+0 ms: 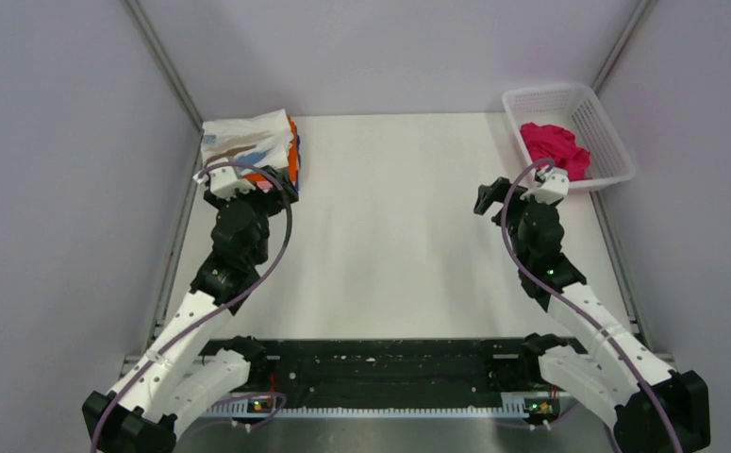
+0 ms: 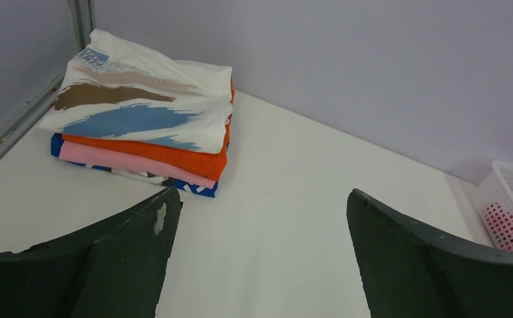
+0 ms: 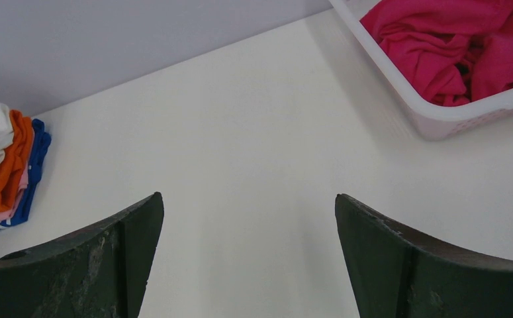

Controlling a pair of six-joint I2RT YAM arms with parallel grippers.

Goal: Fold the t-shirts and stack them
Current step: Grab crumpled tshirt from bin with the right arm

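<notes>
I will next raise my right gripper outward over the basket's near rim, which stands between them, and then bring it down onto the crumpled magenta-red t-shirt (image 1: 555, 146) (image 3: 449, 43).
A stack of folded t-shirts (image 1: 251, 146) sits at the far left corner of the table; it also shows in the left wrist view (image 2: 144, 129) and the right wrist view (image 3: 5, 172). The top one is white with tan and blue streaks (image 2: 141, 99), over orange, pink and dark blue ones. A crumpled magenta-red t-shirt (image 1: 555, 146) lies in the white mesh basket (image 1: 616, 142) at the far right and shows in the right wrist view (image 3: 452, 46). My left gripper (image 1: 281, 189) is open and empty just in front of the stack. My right gripper (image 1: 493, 196) is open and empty, left of the basket.
Grey walls with metal corner posts close in the table at the back and sides. The basket rim (image 3: 439, 116) stands at the far right edge. A black rail (image 1: 380, 363) runs along the near edge between the arm bases.
</notes>
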